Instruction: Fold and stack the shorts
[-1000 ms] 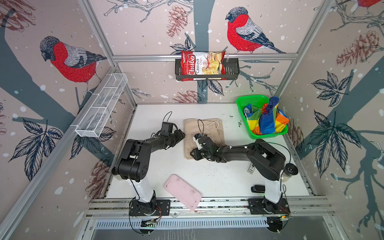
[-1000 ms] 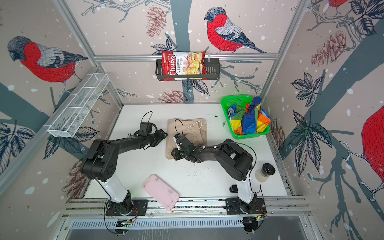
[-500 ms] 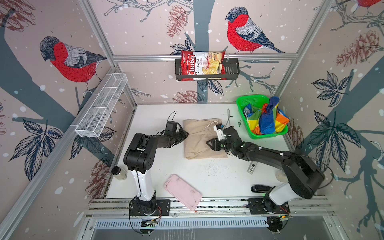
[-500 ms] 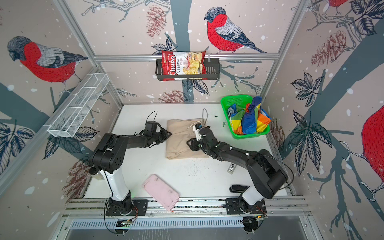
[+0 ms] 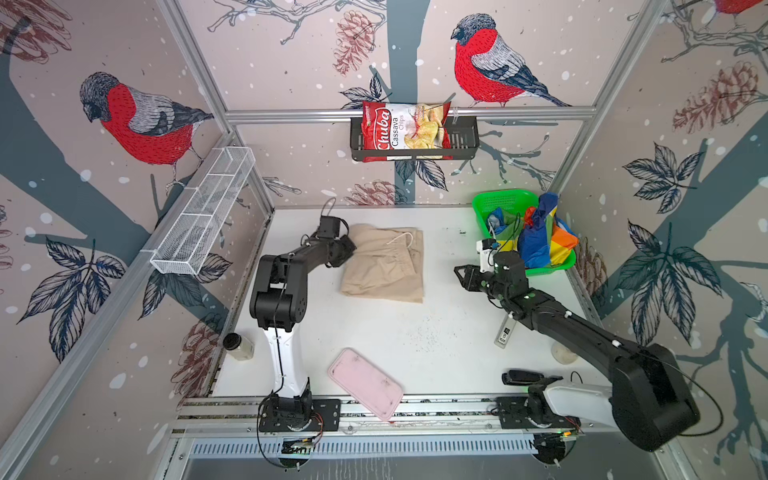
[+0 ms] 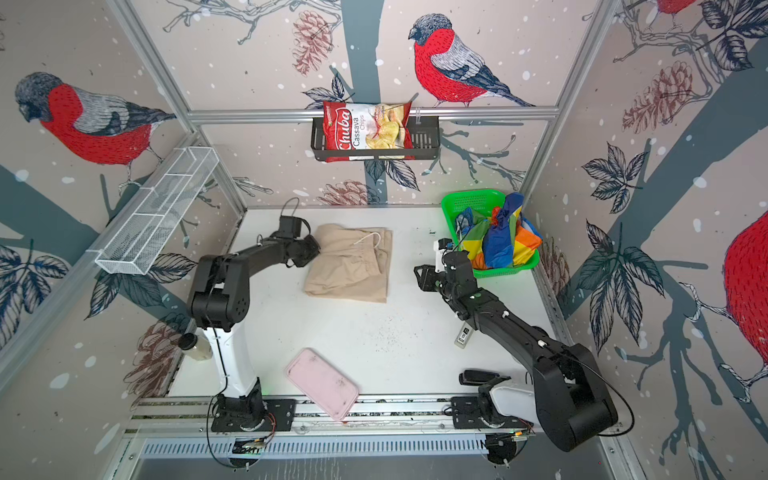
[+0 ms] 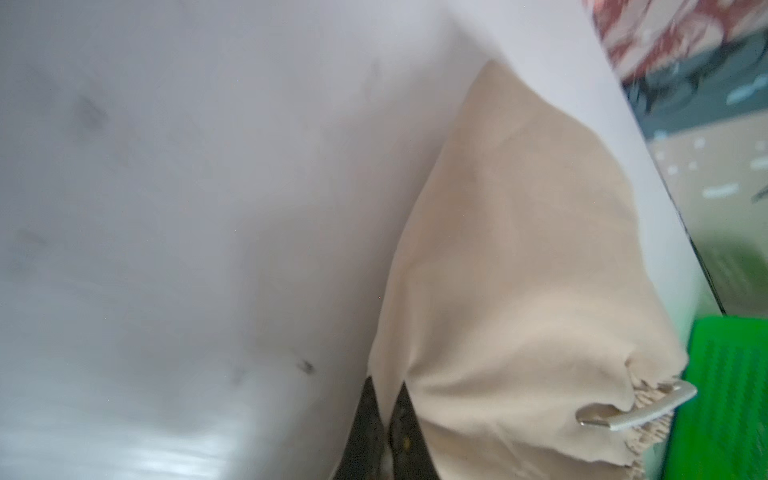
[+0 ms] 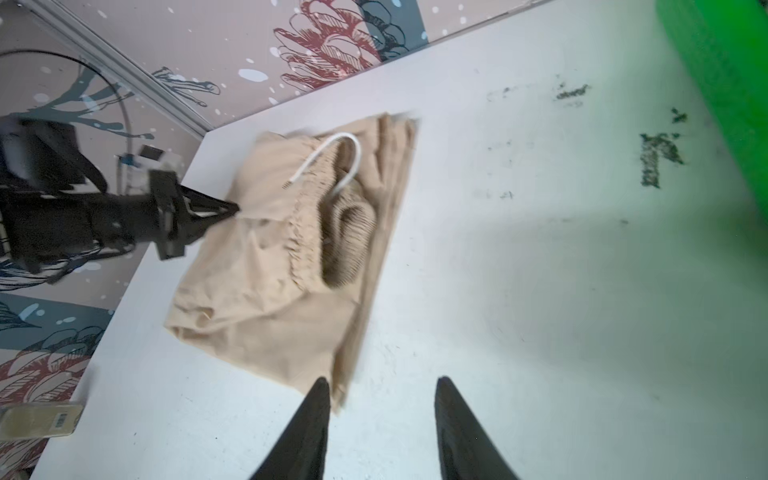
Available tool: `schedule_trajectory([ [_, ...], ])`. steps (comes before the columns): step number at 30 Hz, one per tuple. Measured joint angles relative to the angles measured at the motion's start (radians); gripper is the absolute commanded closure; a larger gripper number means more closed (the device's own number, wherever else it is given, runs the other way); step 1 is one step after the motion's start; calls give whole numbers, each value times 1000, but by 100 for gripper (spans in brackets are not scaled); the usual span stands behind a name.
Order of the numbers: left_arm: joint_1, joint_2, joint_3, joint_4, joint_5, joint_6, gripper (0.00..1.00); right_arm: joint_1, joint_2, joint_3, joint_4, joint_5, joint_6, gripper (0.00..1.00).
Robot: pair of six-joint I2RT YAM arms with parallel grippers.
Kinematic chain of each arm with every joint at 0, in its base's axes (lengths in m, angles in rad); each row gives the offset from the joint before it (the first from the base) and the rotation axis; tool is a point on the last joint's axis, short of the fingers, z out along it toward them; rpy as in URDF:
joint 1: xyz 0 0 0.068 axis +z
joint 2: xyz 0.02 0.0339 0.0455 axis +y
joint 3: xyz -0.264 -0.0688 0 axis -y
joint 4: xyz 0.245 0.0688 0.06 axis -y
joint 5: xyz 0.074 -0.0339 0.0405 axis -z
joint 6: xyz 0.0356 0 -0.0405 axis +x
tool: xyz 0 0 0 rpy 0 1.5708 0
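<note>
My left gripper should next drag the beige shorts point(image 5: 382, 270) it is holding to the left, into the far table corner point(image 5: 288, 226) beside the wire shelf, and let go of them, because that corner is bare.
The beige shorts point(image 5: 382, 270) point(image 6: 349, 270) lie folded on the white table, drawstring loop on top. My left gripper point(image 5: 350, 249) point(image 6: 315, 249) point(image 7: 386, 384) is shut on the beige shorts point(image 7: 519, 249) at their left edge, pinching a fold of cloth. To the right of the beige shorts point(image 8: 282, 257) and apart from them, my right gripper point(image 5: 460, 276) point(image 6: 420, 276) point(image 8: 382, 382) stands open with nothing between its fingers. The striped shorts point(image 5: 536, 237) point(image 6: 498, 239) sit bunched in the green basket.
The green basket point(image 5: 503, 199) stands at the back right. A pink tray point(image 5: 365, 382) overhangs the front edge. A jar point(image 5: 239, 345) stands at the left edge. A small remote point(image 5: 505, 334), a cup point(image 5: 563, 353) and a black item point(image 5: 519, 376) lie under the right arm.
The left gripper has shut on the beige shorts' left edge. The right gripper swept right across the shorts, moved off them and drew away toward the basket.
</note>
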Motion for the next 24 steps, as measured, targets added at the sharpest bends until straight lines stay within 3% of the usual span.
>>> schedule_trajectory([
  [5, 124, 80, 219, -182, -88, 106, 100, -36, 16, -38, 17, -6, -3, 57],
  [9, 208, 229, 458, -343, -144, 196, 100, -48, 85, -29, 28, -18, -4, 58],
  [15, 225, 468, 847, -566, -259, 315, 100, -55, 159, -13, 43, -39, -14, 58],
  [24, 327, 522, 970, -705, -463, 340, 100, -58, 223, 9, 62, -58, 6, 58],
])
